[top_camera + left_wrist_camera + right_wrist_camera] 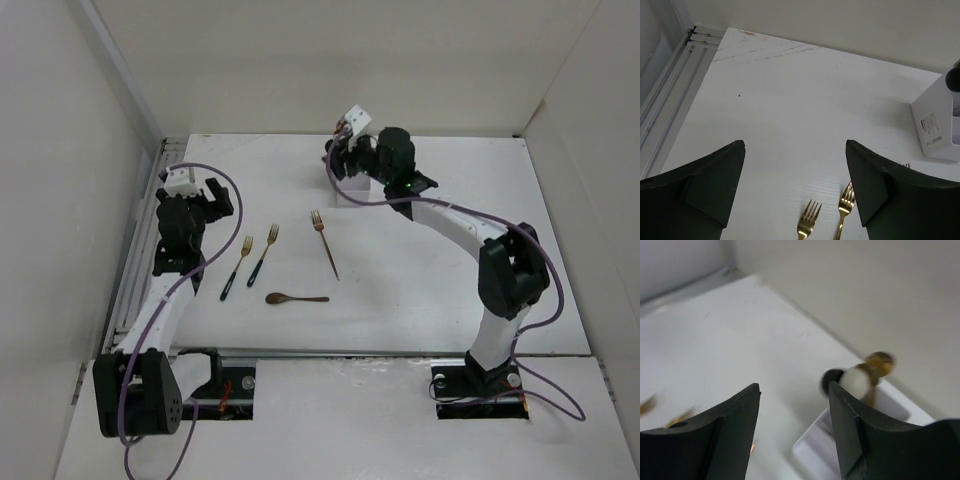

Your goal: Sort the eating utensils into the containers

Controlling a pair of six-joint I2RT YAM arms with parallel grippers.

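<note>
My right gripper will move back, down and to the left in the top view, onto the brown spoon's neck [291, 298], because this spoon is still outside the organizer [348, 193].
Two gold-headed forks with dark handles [240, 265] [265, 254] lie side by side left of centre. A copper fork [324, 241] and a brown spoon [297, 298] lie near the middle. My left gripper [213, 197] is open and empty above the table; the left wrist view shows both fork heads [809, 220] [846, 199] below its jaws [795, 150]. My right gripper [338, 160] is open and empty at the white organizer [348, 193], mostly hidden by the arm. The right wrist view shows the organizer [840, 450] with black [831, 378], pale [857, 381] and gold [880, 362] spoon heads standing in it.
White walls close the table at the back and both sides. A metal rail [140, 230] runs along the left edge. The organizer also shows at the right edge of the left wrist view [937, 122].
</note>
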